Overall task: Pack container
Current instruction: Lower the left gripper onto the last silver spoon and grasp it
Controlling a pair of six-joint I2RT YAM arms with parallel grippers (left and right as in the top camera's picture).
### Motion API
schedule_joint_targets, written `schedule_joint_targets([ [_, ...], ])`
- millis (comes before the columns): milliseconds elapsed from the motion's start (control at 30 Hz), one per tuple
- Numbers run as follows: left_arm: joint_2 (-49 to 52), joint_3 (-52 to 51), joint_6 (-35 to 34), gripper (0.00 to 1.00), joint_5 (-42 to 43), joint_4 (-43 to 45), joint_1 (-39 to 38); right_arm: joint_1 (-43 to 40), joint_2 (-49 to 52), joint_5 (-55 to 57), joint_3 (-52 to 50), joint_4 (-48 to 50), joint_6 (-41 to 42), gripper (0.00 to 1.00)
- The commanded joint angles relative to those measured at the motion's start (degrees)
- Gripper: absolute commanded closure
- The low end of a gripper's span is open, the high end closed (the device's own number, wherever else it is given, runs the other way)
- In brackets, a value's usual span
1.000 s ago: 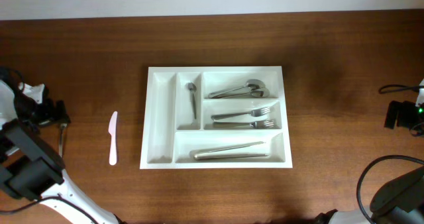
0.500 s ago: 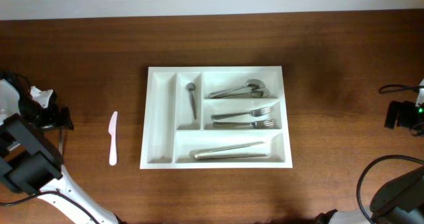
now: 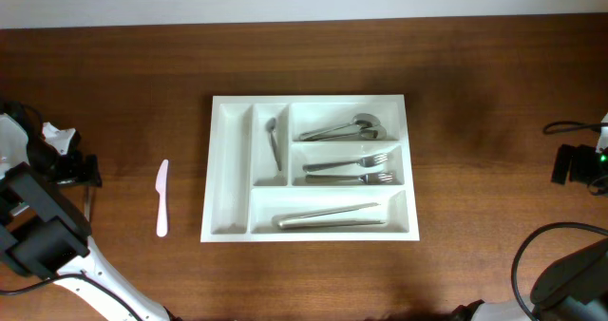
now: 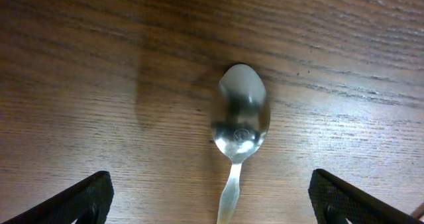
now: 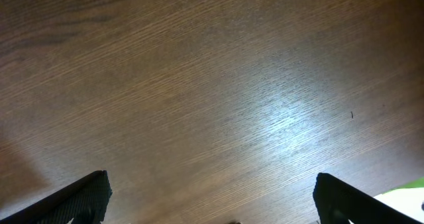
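Observation:
The steel spoon lies below, its handle between my left gripper's open fingers, so I will lower them onto the handle near the bowl next and close.
The container [image 3: 231, 174], a big white tray, lies mid-table. It holds a small spoon [image 3: 275, 142], two spoons [image 3: 340, 128], two forks [image 3: 350, 169] and long steel pieces [image 3: 332, 217]. A steel spoon [image 4: 240, 118] lies on the wood at the far left, also visible from overhead as the spoon [image 3: 87, 204]. My left gripper [image 4: 215, 211] hovers over it, open, black fingers [image 4: 83, 197] wide on either side of the handle, not touching. In the overhead view the left gripper [image 3: 84, 172] is at the table's left edge. My right gripper [image 5: 212, 211] stands open over bare wood, at the far right as the right gripper [image 3: 570, 164].
A pink plastic knife [image 3: 162, 198] lies on the table between the left gripper and the container. A black cable [image 3: 570, 126] runs at the right edge. The container's leftmost narrow compartment holds nothing.
The left gripper has shifted slightly toward the front of the table, over the spoon. The right arm and the container's contents have not moved.

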Motion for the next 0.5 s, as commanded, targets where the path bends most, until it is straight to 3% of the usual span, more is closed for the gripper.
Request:
schedule_joint_targets([
  [0, 0.6, 0.1, 1.1, 0.04, -0.3, 0.5, 0.0, 0.1, -1.3, -0.1, -0.1, 0.2, -0.3, 0.01],
  [467, 0.6, -0.5, 1.1, 0.03, -1.7, 0.7, -0.1, 0.1, -1.3, -0.1, -0.1, 0.2, -0.3, 0.01],
])
